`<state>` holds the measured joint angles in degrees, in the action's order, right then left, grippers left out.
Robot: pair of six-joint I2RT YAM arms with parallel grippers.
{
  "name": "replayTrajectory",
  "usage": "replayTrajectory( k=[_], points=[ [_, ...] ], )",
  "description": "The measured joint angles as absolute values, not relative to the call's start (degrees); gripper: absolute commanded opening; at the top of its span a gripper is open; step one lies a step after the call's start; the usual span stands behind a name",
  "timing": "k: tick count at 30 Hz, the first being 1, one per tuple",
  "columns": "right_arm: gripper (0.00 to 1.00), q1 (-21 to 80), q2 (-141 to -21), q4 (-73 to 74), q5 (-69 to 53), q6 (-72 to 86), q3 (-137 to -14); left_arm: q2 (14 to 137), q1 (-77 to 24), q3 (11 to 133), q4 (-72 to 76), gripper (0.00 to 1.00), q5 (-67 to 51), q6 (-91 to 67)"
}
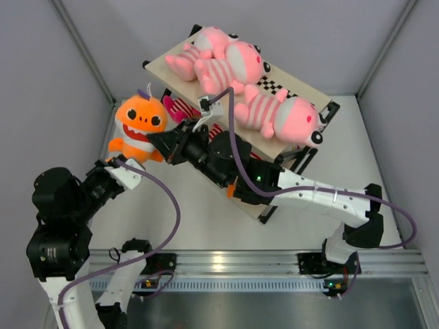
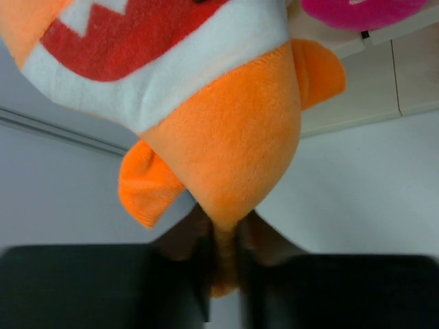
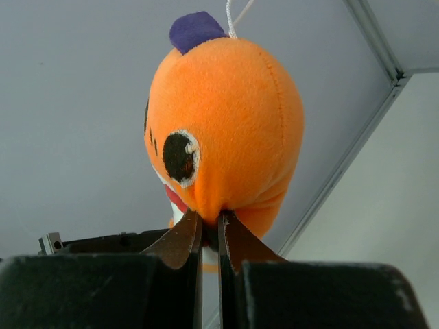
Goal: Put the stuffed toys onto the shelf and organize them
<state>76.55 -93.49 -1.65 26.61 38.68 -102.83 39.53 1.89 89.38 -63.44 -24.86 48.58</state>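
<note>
I will first move my left gripper well down, so that it can release the orange toy (image 1: 140, 122) on the shelf's bottom level.
An orange open-mouthed stuffed toy (image 1: 140, 122) hangs in the air left of the shelf (image 1: 159, 66), held by both grippers. My left gripper (image 1: 129, 160) is shut on the toy's lower tip, seen in the left wrist view (image 2: 225, 257) under the orange body (image 2: 233, 137). My right gripper (image 1: 156, 142) is shut on a pinch of fabric at the side of its head (image 3: 226, 123); the fingertips meet at the pinch (image 3: 209, 225). Three large pale-pink striped toys (image 1: 233, 65) lie on the shelf's top board. A hot-pink striped toy (image 1: 180, 108) lies on a lower tier.
The right arm (image 1: 309, 192) stretches across the front of the shelf. Grey walls close in the white table (image 1: 199, 219) on the left, back and right. A metal rail (image 1: 260, 262) runs along the near edge. A hot-pink toy (image 2: 363, 10) shows at the top of the left wrist view.
</note>
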Motion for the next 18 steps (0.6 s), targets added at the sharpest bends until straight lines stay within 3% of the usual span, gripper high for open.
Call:
replayTrajectory(
  k=[3, 4, 6, 7, 10, 13, 18],
  points=[
    [0.01, 76.55, -93.47, -1.58, 26.24, 38.76, -101.10, 39.51, 1.85, 86.17, -62.89, 0.00, -24.01, 49.17],
    [0.06, 76.53, -93.47, -1.48, 26.26, 38.70, -100.49, 39.48, 1.85, 85.56, -62.98, 0.00, -23.73, 49.17],
    [0.26, 76.44, -93.47, -0.69, 26.04, 37.71, -100.01, 38.98, 1.85, 83.92, -62.87, 0.00, -23.03, 48.07],
    [0.49, 76.42, -93.47, -0.05, 25.71, 36.60, -100.09, 38.37, 1.85, 82.81, -62.61, 0.00, -22.94, 47.62],
    [0.68, 76.40, -93.49, 6.61, 23.92, 31.66, -104.12, 36.42, 1.83, 79.44, -62.92, 0.00, -22.15, 46.09],
    [0.76, 76.44, -92.62, 11.18, 22.92, 26.94, -109.58, 35.40, 1.83, 75.13, -64.82, 0.00, -22.33, 44.16],
    [0.76, 76.44, -84.55, 15.70, 23.09, 22.26, -107.79, 34.00, 1.83, 66.63, -69.01, 0.00, -25.08, 43.22]
  ],
)
